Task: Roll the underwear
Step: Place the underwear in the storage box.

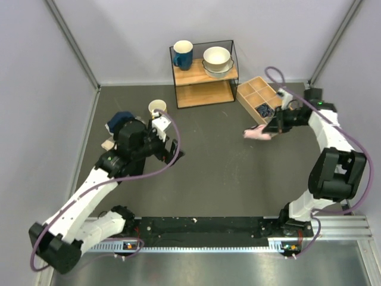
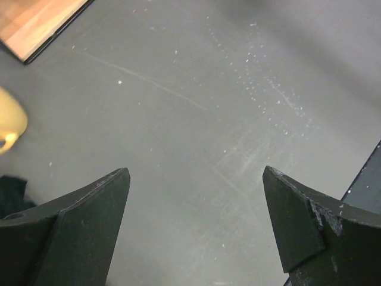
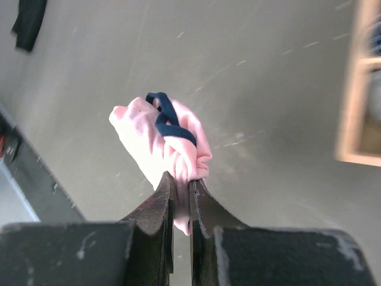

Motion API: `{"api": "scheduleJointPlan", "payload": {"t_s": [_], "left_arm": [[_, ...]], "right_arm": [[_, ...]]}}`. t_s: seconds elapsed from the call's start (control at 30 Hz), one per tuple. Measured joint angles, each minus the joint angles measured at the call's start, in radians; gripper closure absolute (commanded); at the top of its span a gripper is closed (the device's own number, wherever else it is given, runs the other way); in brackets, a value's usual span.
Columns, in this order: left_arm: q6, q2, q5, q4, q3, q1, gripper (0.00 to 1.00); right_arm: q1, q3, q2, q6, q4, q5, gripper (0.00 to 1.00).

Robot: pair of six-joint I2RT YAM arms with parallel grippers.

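I will next swing my right gripper, turning it, to the divider box's near end (image 3: 370,138) on its right in the top view, and lower it to release the underwear (image 3: 161,134) inside.
The underwear (image 3: 161,134) is a bunched light-pink fabric with dark navy edging. My right gripper (image 3: 180,185) is shut on it and holds it off the grey table. In the top view the underwear (image 1: 257,134) hangs from the right gripper (image 1: 272,128) just left of the wooden divider box. My left gripper (image 2: 196,179) is open and empty over bare table; in the top view it (image 1: 172,152) is at the left centre, far from the underwear.
A wooden divider box (image 1: 260,99) stands at the back right. A wire shelf (image 1: 205,74) holds a blue mug and bowls. A cream cup (image 1: 157,108) and dark garments (image 1: 121,119) lie at the left, with a small beige cloth (image 1: 108,143).
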Motion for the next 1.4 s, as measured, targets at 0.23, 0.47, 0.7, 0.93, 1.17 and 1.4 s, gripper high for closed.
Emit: {"api": "scheduleJointPlan", "payload": {"t_s": [0.23,0.47,0.7,0.93,1.17,1.4], "left_arm": [[0.050,-0.176,-0.103,-0.109,-0.109,0.003,0.01],[0.072,-0.217,-0.135,-0.135,-0.167,0.003,0.01],[0.077,-0.187,-0.156,-0.133,-0.173,0.003,0.01],[0.080,-0.170,-0.163,-0.132,-0.180,0.003,0.01],[0.081,-0.129,-0.177,-0.124,-0.182,0.003,0.01],[0.087,-0.090,-0.178,-0.121,-0.184,0.003,0.01]], "right_arm": [[-0.161,0.322,0.092,-0.046,-0.072,0.102,1.00],[-0.177,0.514,0.288,-0.081,-0.120,0.225,1.00],[-0.183,0.631,0.455,-0.124,-0.155,0.307,1.00],[-0.187,0.770,0.584,-0.142,-0.172,0.347,1.00],[-0.193,0.881,0.680,-0.160,-0.180,0.396,1.00],[-0.192,0.925,0.763,-0.174,-0.176,0.424,1.00]]}}
